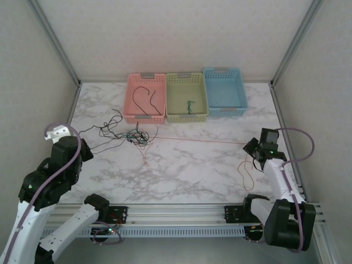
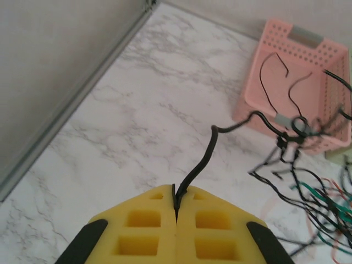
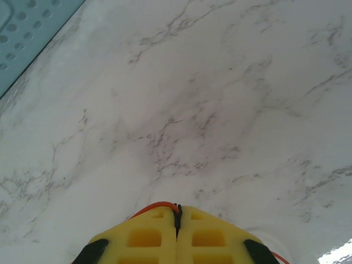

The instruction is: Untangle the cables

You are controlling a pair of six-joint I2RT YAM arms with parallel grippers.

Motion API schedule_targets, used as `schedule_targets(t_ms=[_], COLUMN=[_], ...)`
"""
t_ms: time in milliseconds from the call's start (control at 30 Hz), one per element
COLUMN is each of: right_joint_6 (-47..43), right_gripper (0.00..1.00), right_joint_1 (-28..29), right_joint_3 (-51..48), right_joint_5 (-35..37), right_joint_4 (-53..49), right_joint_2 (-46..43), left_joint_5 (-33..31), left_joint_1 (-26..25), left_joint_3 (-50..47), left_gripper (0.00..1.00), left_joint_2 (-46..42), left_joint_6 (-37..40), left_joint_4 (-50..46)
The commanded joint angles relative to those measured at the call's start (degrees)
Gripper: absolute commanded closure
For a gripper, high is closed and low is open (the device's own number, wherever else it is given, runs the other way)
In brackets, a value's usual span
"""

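My right gripper will move the orange cable outward over the empty table in front of the blue basket next. Then it will let go of the cable with slack in it.
The cables lie in a loose tangle [image 1: 136, 135] of black, green and orange wires on the marble table, in front of the pink basket [image 1: 144, 117]. My left gripper [image 2: 177, 202] is shut on a black cable [image 2: 204, 159] that curves up and right toward the tangle [image 2: 308, 192]. From above, that gripper [image 1: 83, 149] sits left of the tangle. My right gripper [image 3: 177, 213] is shut on a thin orange cable [image 3: 154, 207]. In the top view the orange cable [image 1: 203, 141] runs almost straight from the tangle to the right gripper [image 1: 253, 148], and its tail loops [image 1: 245, 171] below.
Three baskets stand at the back: the pink one holds a black wire [image 1: 144, 96], the pale green one [image 1: 187, 116] holds a green wire [image 1: 190, 105], and the blue one [image 1: 225, 110] is beside it. Frame posts and walls border the table on both sides.
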Motion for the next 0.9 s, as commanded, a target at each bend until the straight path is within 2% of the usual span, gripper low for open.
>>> schedule_targets(t_ms=[0, 233, 433, 600, 733, 867], right_joint_6=[2.5, 5.0, 6.1, 6.9, 6.4, 6.4], right_gripper=[1.0, 1.0, 1.0, 1.0, 1.0, 1.0], right_joint_1=[-1.8, -4.9, -7.0, -7.2, -7.8, -7.9], right_joint_3=[-1.1, -1.9, -2.2, -2.7, -2.8, -2.3], right_joint_5=[3.3, 2.5, 1.7, 1.1, 2.7, 1.0], right_joint_4=[0.8, 1.8, 2.6, 3.7, 4.0, 4.8], right_joint_2=[-1.2, -0.7, 0.0, 1.0, 0.6, 1.2], left_joint_5=[-10.8, -19.4, -23.6, -19.2, -19.6, -16.5], left_joint_1=[0.8, 0.8, 0.8, 0.6, 0.7, 0.7], left_joint_3=[4.9, 11.4, 14.5, 13.9, 13.6, 14.7], left_gripper=[1.0, 1.0, 1.0, 1.0, 1.0, 1.0], left_joint_2=[-1.1, -1.5, -1.2, -1.0, -0.4, 0.7], left_joint_6=[3.4, 9.2, 13.9, 13.7, 14.1, 15.4], left_joint_4=[-3.2, -4.3, -2.9, -1.5, -1.3, -0.7])
